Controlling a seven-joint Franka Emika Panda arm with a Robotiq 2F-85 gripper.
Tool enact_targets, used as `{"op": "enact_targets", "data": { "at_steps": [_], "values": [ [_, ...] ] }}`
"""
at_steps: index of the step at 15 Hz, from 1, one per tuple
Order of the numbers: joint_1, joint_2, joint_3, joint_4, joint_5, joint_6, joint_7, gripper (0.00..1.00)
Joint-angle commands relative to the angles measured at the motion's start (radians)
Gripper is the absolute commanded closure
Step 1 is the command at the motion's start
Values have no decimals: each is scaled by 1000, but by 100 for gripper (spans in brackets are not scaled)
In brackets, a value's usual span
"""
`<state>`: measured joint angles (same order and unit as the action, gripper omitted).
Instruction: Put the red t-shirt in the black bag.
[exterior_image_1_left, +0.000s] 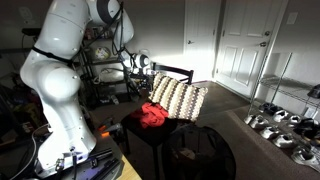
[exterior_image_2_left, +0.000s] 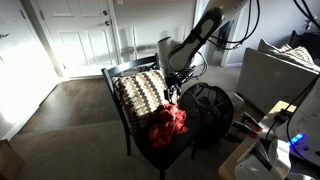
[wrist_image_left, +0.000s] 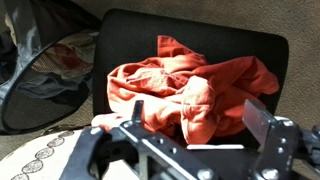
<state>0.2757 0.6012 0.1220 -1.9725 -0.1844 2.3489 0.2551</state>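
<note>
The gripper moves down onto the shirt's top (exterior_image_1_left: 152, 115) (wrist_image_left: 195, 90) beside the patterned pillow next and closes there. My open fingers still hang above the crumpled folds.
The red t-shirt (wrist_image_left: 190, 80) lies crumpled on the black seat of a chair (wrist_image_left: 130, 35); it shows in both exterior views (exterior_image_1_left: 152, 115) (exterior_image_2_left: 168, 125). The black bag (exterior_image_2_left: 208, 108) stands open on the floor right beside the chair, at the left in the wrist view (wrist_image_left: 40, 85) and in front of the chair in an exterior view (exterior_image_1_left: 200, 150). My gripper (wrist_image_left: 197, 125) is open and empty just above the shirt, a finger on either side of its near folds. In an exterior view it hangs over the seat (exterior_image_2_left: 172, 90).
A patterned pillow (exterior_image_2_left: 140, 92) (exterior_image_1_left: 180, 98) leans against the chair back behind the shirt. A shelf with shoes (exterior_image_1_left: 285, 125) stands to one side. White doors (exterior_image_2_left: 85, 40) are behind. Carpet surrounds the chair.
</note>
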Motion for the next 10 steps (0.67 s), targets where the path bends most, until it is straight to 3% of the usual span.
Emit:
{"op": "enact_targets", "data": {
  "at_steps": [1, 6, 10],
  "values": [
    [7, 108, -22, 80, -5, 23, -62, 0],
    [3, 257, -28, 214, 15, 27, -98, 0],
    [13, 371, -19, 349, 35, -36, -96, 0]
  ]
}}
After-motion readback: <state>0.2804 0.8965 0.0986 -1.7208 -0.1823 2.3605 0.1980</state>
